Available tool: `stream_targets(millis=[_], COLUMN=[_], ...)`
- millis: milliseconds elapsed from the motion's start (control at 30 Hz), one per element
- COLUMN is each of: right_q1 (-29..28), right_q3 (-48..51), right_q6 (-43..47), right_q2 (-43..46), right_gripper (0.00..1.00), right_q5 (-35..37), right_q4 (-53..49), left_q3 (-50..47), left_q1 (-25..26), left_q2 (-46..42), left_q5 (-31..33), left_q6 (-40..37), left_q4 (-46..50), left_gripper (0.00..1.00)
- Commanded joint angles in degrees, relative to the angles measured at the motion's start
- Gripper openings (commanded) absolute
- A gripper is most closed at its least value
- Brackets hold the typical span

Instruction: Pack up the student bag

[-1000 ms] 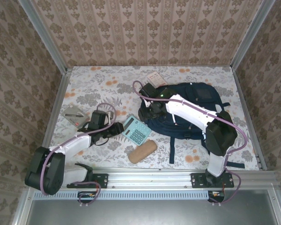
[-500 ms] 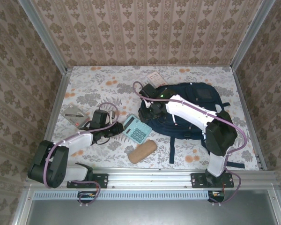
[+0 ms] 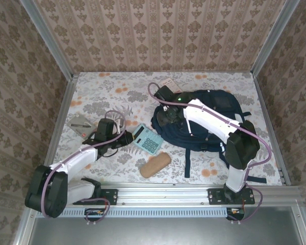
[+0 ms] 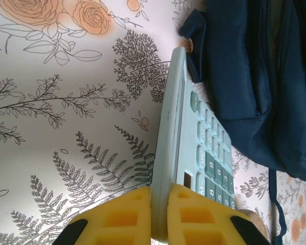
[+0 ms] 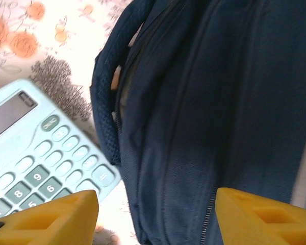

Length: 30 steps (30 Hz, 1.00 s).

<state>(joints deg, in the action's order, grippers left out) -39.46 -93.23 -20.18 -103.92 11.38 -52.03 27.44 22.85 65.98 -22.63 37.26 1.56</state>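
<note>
The open fingers of my right gripper are above the fabric. My right gripper should move down and toward the bag's pale stripe, onto the fold along the zipper (image 5: 215, 176).
The student bag (image 3: 209, 118) is a navy backpack lying on the right half of the table. A pale teal calculator (image 3: 147, 139) lies just left of it. My left gripper (image 3: 126, 138) is shut on the calculator's left edge. In the left wrist view the yellow fingers (image 4: 122, 219) pinch the thin rim of the calculator (image 4: 194, 132), with the bag (image 4: 255, 76) just beyond. My right gripper (image 3: 166, 115) hovers open over the bag's left end. In its wrist view the right gripper (image 5: 155, 219) spans bag fabric (image 5: 219, 102) and a zipper, with the calculator (image 5: 35, 148) to the left.
A tan pencil pouch (image 3: 154, 165) lies near the front rail, below the calculator. A small booklet (image 3: 169, 84) sits behind the bag. A grey pad with a pen (image 3: 81, 124) lies at the left. The bag's dark straps (image 3: 186, 162) trail toward the front edge.
My left gripper has shut on the calculator's edge, and the calculator has shifted slightly up and left. The right gripper has edged a little farther back over the bag.
</note>
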Motion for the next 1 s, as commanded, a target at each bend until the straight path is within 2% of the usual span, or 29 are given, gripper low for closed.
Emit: stream_targets(millis=[0, 333, 433, 700, 967], right_q1=[0.4, 2.0, 2.9, 3.2, 3.8], right_q3=[-3.5, -3.9, -3.6, -4.0, -6.2], right_q6=[2.1, 3.4, 3.5, 3.7, 3.3], right_q2=[-0.8, -6.9, -8.2, -7.1, 0.8], right_gripper=[0.63, 0.58, 0.54, 0.0, 0.0], right_q5=[8.4, 11.9, 11.8, 11.6, 8.6], right_q4=[-6.1, -7.0, -6.6, -6.2, -6.5], left_q3=[1.4, 2.0, 2.1, 2.9, 6.2], left_q1=[0.1, 0.1, 0.0, -0.3, -1.7], left_q2=[-2.0, -3.7, -4.5, -5.8, -9.0], left_q5=[1.1, 0.4, 0.6, 0.5, -0.7], left_q6=[0.7, 1.8, 1.7, 2.3, 4.1], left_q4=[3.0, 3.5, 3.9, 4.6, 5.4], left_gripper=[0.11, 0.13, 0.13, 0.12, 0.11])
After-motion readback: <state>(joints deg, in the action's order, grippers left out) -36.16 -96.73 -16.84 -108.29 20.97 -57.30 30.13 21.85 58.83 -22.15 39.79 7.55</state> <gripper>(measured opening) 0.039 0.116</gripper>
